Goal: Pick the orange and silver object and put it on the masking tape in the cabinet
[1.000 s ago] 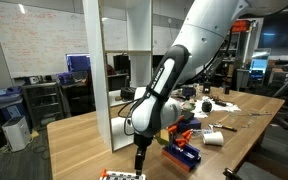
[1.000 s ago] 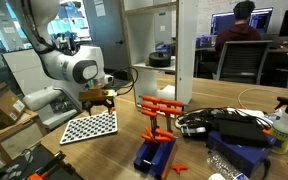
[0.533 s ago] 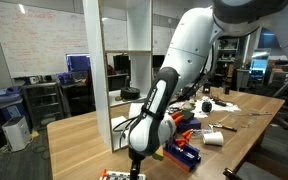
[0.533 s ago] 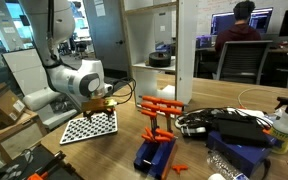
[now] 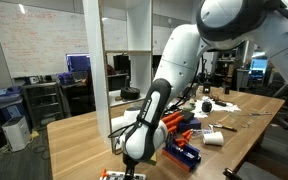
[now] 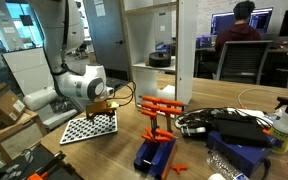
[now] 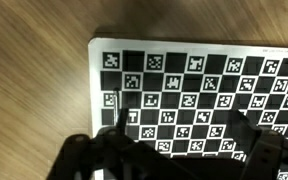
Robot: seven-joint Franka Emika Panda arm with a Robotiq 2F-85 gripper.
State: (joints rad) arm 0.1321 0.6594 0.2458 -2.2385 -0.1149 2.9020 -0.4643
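Next, my gripper moves down and to the left in the wrist view onto the thin silver shaft (image 7: 116,104) near the checkerboard's edge, beside one open finger.
An orange object (image 6: 160,104) rests on a blue stand (image 6: 154,152) on the wooden table; it also shows in an exterior view (image 5: 180,126). A dark roll (image 6: 161,60) lies on the shelf of the white cabinet (image 6: 186,40). My gripper (image 6: 102,110) hangs low over a black-and-white checkerboard sheet (image 6: 89,127), well away from the orange object. In the wrist view the gripper (image 7: 182,135) is open and empty, with its dark fingers (image 7: 119,128) over the checkerboard sheet (image 7: 204,70). In an exterior view the gripper (image 5: 132,172) is at the frame's bottom edge.
Cables, black boxes and blue parts (image 6: 234,130) crowd the table beside the stand. A white cup (image 5: 213,139) and small items lie further along the table. A person (image 6: 241,30) sits behind the cabinet. Bare wood (image 7: 34,90) lies beside the checkerboard.
The arm has bent down and the gripper has dropped lower over the checkerboard sheet. The gripper stays open and empty.
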